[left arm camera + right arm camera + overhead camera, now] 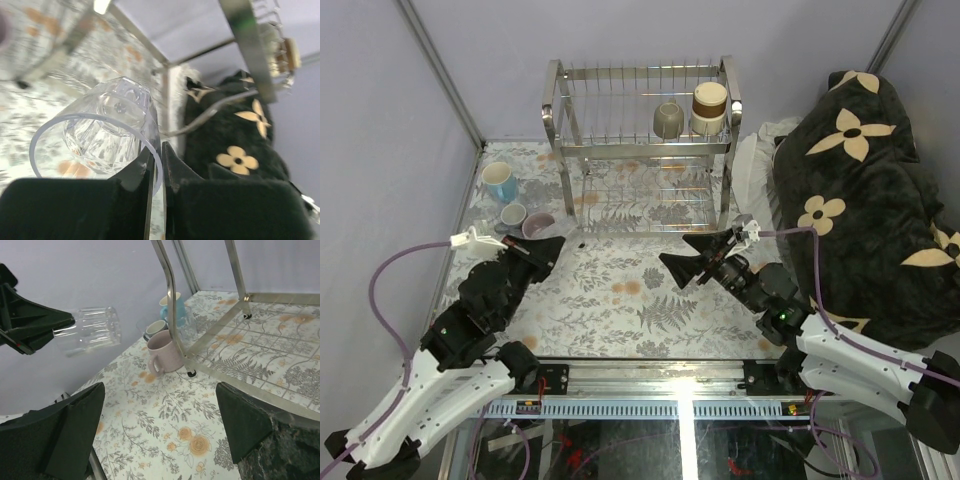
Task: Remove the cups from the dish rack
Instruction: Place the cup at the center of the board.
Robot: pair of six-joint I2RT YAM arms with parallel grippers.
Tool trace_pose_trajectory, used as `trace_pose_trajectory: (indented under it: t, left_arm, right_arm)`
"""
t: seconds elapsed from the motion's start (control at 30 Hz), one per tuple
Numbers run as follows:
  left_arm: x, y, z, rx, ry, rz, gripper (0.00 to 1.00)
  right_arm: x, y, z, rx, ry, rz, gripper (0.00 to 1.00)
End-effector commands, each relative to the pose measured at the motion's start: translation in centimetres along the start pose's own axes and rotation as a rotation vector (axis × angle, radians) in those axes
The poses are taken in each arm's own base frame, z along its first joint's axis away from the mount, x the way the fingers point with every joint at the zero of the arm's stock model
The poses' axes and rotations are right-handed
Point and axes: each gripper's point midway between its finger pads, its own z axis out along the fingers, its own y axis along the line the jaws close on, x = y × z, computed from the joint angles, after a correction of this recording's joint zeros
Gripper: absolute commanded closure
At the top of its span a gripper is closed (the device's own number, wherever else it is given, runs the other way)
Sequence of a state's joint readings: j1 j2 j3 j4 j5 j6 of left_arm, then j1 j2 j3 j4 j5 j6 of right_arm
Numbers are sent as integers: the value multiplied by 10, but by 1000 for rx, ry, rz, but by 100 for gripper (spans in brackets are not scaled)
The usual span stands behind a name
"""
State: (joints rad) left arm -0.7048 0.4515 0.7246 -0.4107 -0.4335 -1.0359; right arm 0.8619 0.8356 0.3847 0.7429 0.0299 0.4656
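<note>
The left gripper swings over the tabletop beside the grey-blue cup (513, 214), below, leftward in the top view, turns the sideways glass upright, lowers and releases next.
My left gripper (556, 244) (159, 156) is shut on the rim of a clear glass (107, 131), held on its side above the table. The right wrist view also shows this glass (88, 331) off the table. My right gripper (692, 256) (160, 432) is open and empty over the table, in front of the dish rack (640, 150). An olive-grey mug (668, 120) and a brown-and-cream cup (709, 107) sit on the rack's upper tier. A light blue mug (500, 182), a grey-blue cup (513, 214) and a pale lilac mug (538, 225) stand on the table left of the rack.
A black blanket with cream flowers (865, 200) lies heaped along the right side. The rack's chrome post (169, 300) stands close beside the lilac mug (165, 354). A metal rail (650, 372) runs along the near table edge.
</note>
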Motion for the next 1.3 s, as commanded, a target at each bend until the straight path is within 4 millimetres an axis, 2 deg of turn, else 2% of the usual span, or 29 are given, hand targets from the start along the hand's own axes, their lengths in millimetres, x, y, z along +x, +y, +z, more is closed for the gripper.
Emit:
trace_pose_trajectory:
  t: [0.0, 0.17, 0.33, 0.47, 0.6, 0.73, 0.8, 0.97, 1.27]
  left_arm:
    - [-42, 46, -24, -257, -142, 150, 100]
    - [-47, 62, -30, -383, -125, 256, 100]
    - [-37, 76, -18, -485, -71, 359, 100]
    - [-43, 86, -12, -556, -118, 394, 100]
    - [-48, 85, -4, -581, -134, 408, 100]
    - [-57, 92, 16, -623, -119, 408, 100]
    - [-65, 102, 25, -648, -111, 398, 100]
    - [-92, 145, 42, -747, -89, 325, 100]
    - [-124, 213, 54, -926, -102, 221, 100]
  right_arm:
    - [-14, -4, -2, 27, -42, -38, 0]
    - [-5, -8, -1, 39, -12, -39, 0]
    - [5, -10, 1, 38, 11, -26, 0]
    - [9, -11, 3, 41, 22, -25, 0]
    - [13, -11, 4, 37, 34, -17, 0]
    - [15, -11, 4, 33, 40, -17, 0]
    - [16, -12, 4, 36, 41, -20, 0]
    - [17, -14, 3, 44, 45, -25, 0]
    - [24, -15, 6, 44, 64, -18, 0]
